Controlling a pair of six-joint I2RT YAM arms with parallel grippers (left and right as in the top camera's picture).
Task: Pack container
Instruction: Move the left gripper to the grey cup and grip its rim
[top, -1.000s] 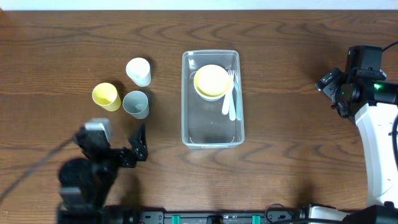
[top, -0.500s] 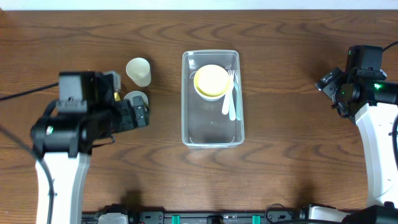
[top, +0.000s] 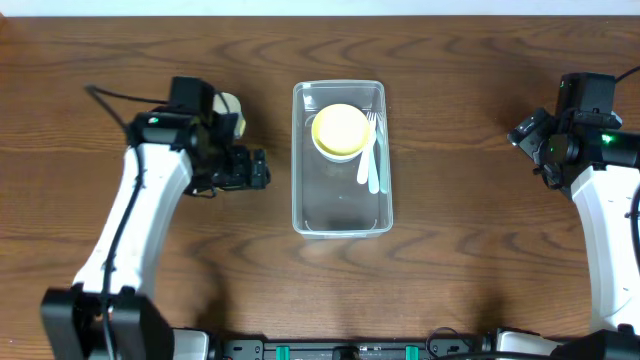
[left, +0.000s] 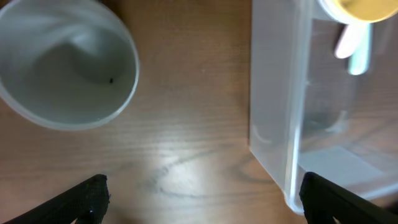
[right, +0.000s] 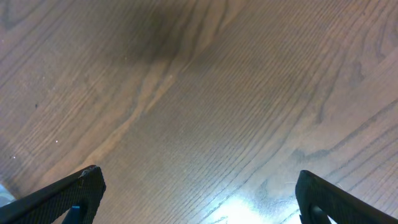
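Observation:
My left gripper moves toward the left in the wrist view and down onto the pale grey cup's container-side (left: 135, 73) next, because that side lies nearest it.
The clear plastic container (top: 340, 215) stands mid-table, holding a yellow bowl (top: 340, 130) and pale utensils (top: 374, 165) at its far end. My left gripper (top: 260, 170) is open and empty, just left of the container's left wall. In the left wrist view the gripper (left: 205, 199) is over bare wood between a pale grey cup (left: 65, 62) and the container (left: 298, 124), touching neither. My right gripper (top: 535, 140) is far right; the right wrist view shows it (right: 199, 199) open over bare wood.
A white cup (top: 232, 106) peeks out beside the left arm; the arm hides the other cups from overhead. The yellow bowl (left: 367, 7) and utensils (left: 354, 46) show through the container's open top. The table's back edge runs along the top.
My left arm swung from the front left of the table up over the cups and right toward the container. The right arm has not moved.

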